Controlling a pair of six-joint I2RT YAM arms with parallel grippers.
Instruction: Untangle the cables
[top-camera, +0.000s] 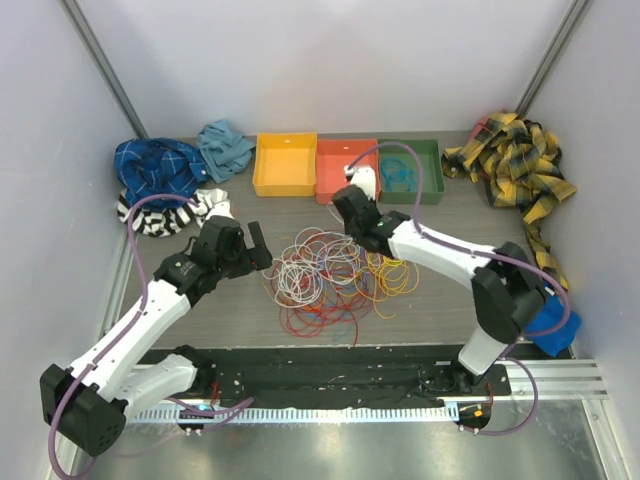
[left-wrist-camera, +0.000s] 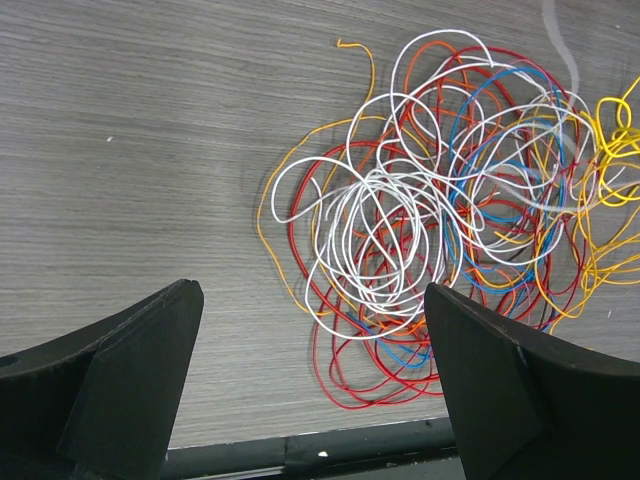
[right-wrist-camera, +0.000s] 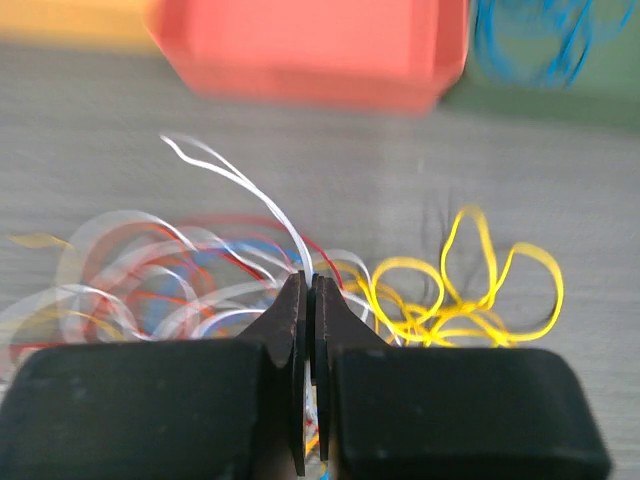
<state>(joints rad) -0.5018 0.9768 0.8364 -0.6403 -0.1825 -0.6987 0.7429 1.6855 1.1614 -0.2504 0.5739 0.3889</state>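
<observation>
The right gripper is to rise high out of the tangle next, move outward over the orange-red bin (top-camera: 337, 168) (right-wrist-camera: 312, 48) and release the white cable there, because that bin is empty.
The cables (top-camera: 325, 275) lie in one loose tangle of red, orange, yellow, white and blue loops mid-table. My right gripper (top-camera: 350, 218) is at the tangle's far edge. In the right wrist view its jaws (right-wrist-camera: 310, 290) are shut on a white cable (right-wrist-camera: 250, 190) that rises in a thin loop above them, with yellow loops (right-wrist-camera: 470, 290) just to the right. My left gripper (top-camera: 262, 250) hovers at the tangle's left side, open and holding nothing. In the left wrist view the tangle (left-wrist-camera: 440, 190) spreads ahead and to the right of those wide-apart fingers (left-wrist-camera: 480, 350).
A yellow bin (top-camera: 284, 165), an orange-red bin (top-camera: 330, 185) and a green bin (top-camera: 428, 180) holding blue cable (top-camera: 397, 175) stand along the back. Cloths lie at the back left (top-camera: 155, 165), the back right (top-camera: 515, 165) and the near right (top-camera: 550, 330). A black strip (left-wrist-camera: 330, 450) borders the near edge.
</observation>
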